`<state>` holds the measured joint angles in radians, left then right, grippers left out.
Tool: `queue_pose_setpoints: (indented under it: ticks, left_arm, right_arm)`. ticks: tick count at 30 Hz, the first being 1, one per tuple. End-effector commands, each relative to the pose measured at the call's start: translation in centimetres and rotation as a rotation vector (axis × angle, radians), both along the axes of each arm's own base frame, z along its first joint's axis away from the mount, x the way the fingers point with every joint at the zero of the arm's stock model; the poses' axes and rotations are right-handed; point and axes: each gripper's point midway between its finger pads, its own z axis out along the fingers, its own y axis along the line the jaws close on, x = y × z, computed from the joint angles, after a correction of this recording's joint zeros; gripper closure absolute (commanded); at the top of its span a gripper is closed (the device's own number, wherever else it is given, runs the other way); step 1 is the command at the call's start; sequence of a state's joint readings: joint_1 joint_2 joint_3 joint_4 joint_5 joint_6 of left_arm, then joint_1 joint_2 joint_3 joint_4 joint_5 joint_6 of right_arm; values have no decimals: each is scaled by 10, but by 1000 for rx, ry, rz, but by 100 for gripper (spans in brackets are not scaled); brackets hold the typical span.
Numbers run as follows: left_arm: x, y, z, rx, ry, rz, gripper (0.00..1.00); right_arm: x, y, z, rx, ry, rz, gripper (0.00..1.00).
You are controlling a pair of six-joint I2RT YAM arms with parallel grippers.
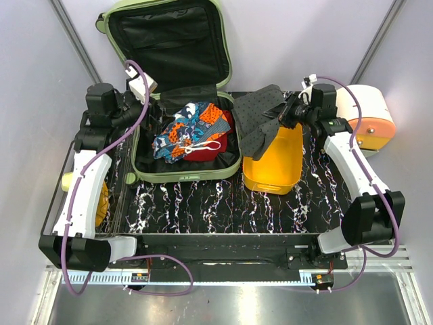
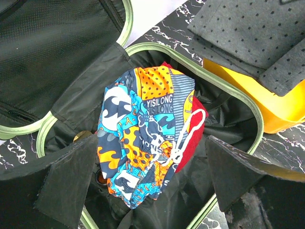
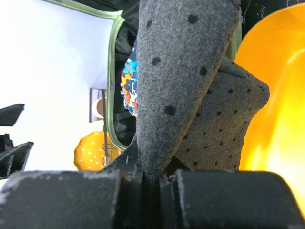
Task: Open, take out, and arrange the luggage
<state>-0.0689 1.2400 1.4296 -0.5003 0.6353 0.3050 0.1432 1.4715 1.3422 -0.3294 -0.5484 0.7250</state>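
Observation:
I will move my right gripper down over the yellow tray (image 1: 277, 156) next and pull the grey dotted cloth clear of the suitcase, because part of it still hangs above the suitcase's rim.
The luggage (image 1: 183, 177), a pale-green hard-shell suitcase, lies open at the back left, its black-lined lid (image 1: 166, 40) leaning on the wall. Inside lie a patterned orange-and-blue garment (image 1: 186, 132) (image 2: 143, 129) with a white drawstring and a red garment (image 1: 213, 152) (image 2: 193, 138). My left gripper (image 1: 139, 108) (image 2: 152, 167) hovers open over the suitcase's left side, above the patterned garment. My right gripper (image 1: 287, 112) (image 3: 151, 179) is shut on a grey dotted cloth (image 1: 260, 115) (image 3: 176, 86), which hangs over the suitcase's right rim (image 2: 252, 112) and the yellow tray (image 1: 274, 169).
The yellow tray (image 2: 281, 109) (image 3: 276, 95) stands right of the suitcase. An orange-and-white drum (image 1: 369, 115) sits at the back right. A yellow object (image 1: 67, 181) and a dotted orange item (image 1: 101, 203) (image 3: 90, 150) lie at the table's left edge.

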Motion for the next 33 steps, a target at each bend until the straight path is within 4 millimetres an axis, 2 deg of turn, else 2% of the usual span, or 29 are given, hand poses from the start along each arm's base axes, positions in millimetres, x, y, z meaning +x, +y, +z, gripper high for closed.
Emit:
queue_pose_setpoints:
  ticks: [1,2,3,5,6,9,10,12,13,14,17,18,19,20,21,23,26,30,33]
  left_arm:
    - [6,-5,13,-19,-50,-14,1]
    - [6,-6,12,-20,-46,-17,1]
    - [6,-6,10,-20,-43,-17,1]
    - [6,-6,8,-19,-38,-19,1]
    - [7,-6,6,-17,-35,-19,1]
    - [5,-7,2,-17,-27,-21,1]
    - [6,-5,-1,-14,-20,-17,1]
    - [6,-6,-3,-12,-17,-17,1]
    - [6,-6,-6,-12,-8,-17,1]
    - [6,-5,-8,-11,-1,-14,1]
    - [8,-5,-16,-5,33,-3,1]
    - [8,-4,-19,-2,43,1,1]
    - [8,-3,-24,4,61,4,1]
    - [8,-1,-27,14,70,17,1]
    - [9,1,-30,20,80,25,1]
    - [10,6,-38,53,99,48,1]
    - [12,12,-51,100,126,69,1]
    - [10,13,-59,123,146,62,1]
    - [9,10,-64,130,152,54,1]
  right_arm:
    - [-2,2,42,112,-110,-19,100]
    - [-3,-1,33,105,-97,-26,100]
    - [-5,-5,10,87,-61,-34,100]
    - [-5,-16,-14,63,-37,-68,100]
    - [-9,-21,-39,21,-18,-68,100]
    - [-9,-36,-73,-83,-10,-107,100]
    - [-8,-41,-78,-105,-6,-121,98]
    - [-3,-46,-92,-158,0,-133,64]
    - [-2,-49,-96,-171,13,-135,54]
    - [-3,-51,-103,-199,44,-136,50]
    - [0,-56,-102,-249,51,-133,31]
    - [3,-57,-92,-264,23,-128,20]
    - [3,-59,-85,-277,6,-130,16]
    - [2,-62,-80,-299,0,-136,14]
    - [5,-65,-60,-332,-67,-129,13]
    - [8,-76,-38,-399,-120,-159,13]
    - [4,-93,-17,-534,-176,-162,12]
    - [-14,-98,-9,-664,-243,-44,14]
    - [-34,-95,-23,-682,-167,51,15]
